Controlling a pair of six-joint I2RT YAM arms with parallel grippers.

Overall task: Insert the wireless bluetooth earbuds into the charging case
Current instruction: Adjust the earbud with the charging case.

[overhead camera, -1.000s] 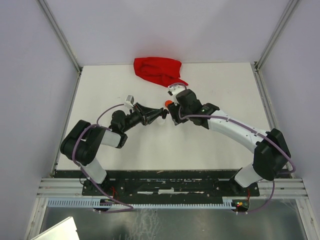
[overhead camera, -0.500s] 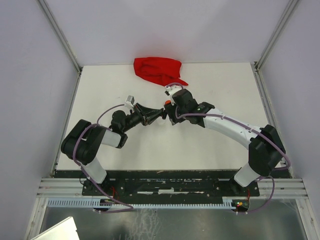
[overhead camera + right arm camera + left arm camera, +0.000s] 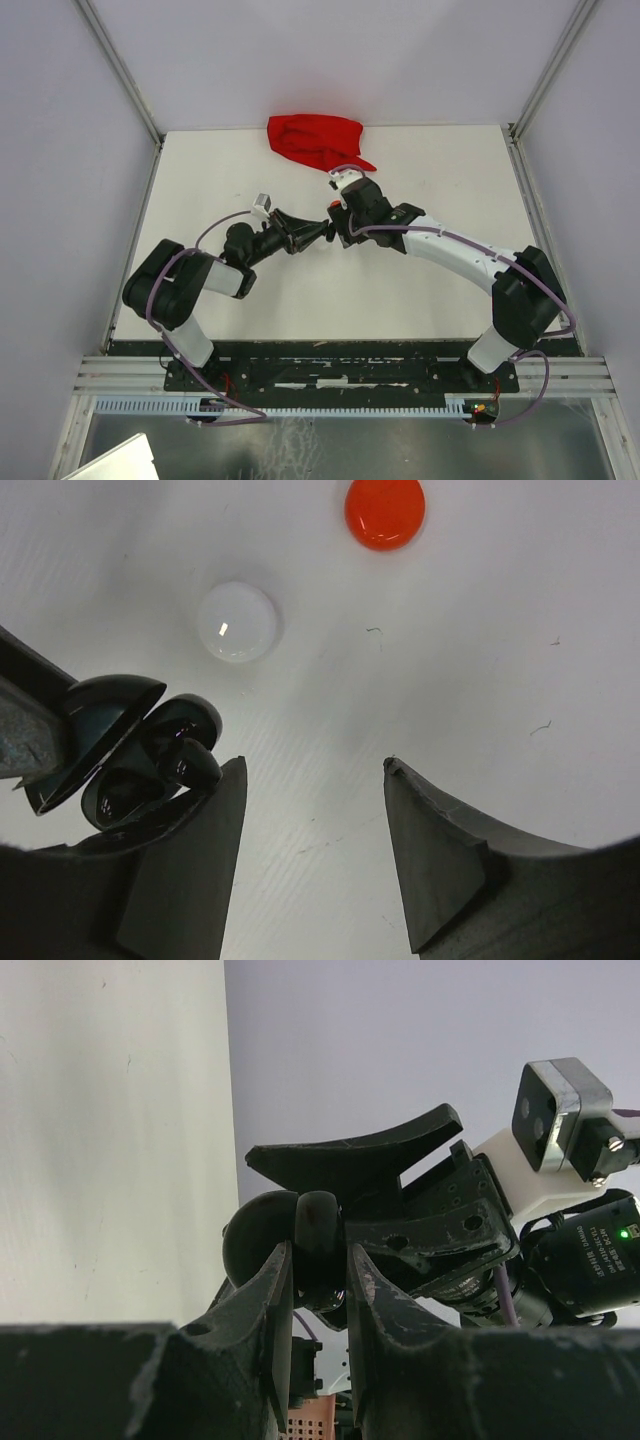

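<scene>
Next, my left gripper draws down and away from the right gripper to release the case [image 3: 255,1240]. Bare table lies below, to the left gripper's left in the top view.
My left gripper [image 3: 318,1250] is shut on a round black charging case [image 3: 255,1240], held edge-on above the table. The right wrist view shows that case [image 3: 100,720] hinged open at the lower left, with glossy black earbuds [image 3: 190,764] sitting in it. My right gripper [image 3: 314,762] stands open just beside the case, with only bare table between its fingers. From above, the left gripper [image 3: 326,231] and the right gripper [image 3: 341,228] meet tip to tip at mid-table, and the case shows as a small black shape between them.
A white disc [image 3: 238,621] and an orange-red disc [image 3: 385,512] lie on the white table [image 3: 480,640] beyond my right fingers. A crumpled red cloth [image 3: 315,140] lies at the table's far edge. Grey walls enclose the table on three sides.
The right arm has shifted a little left, toward the left gripper, and now partly covers the orange-red disc in the top view. The left gripper has held still with the case.
</scene>
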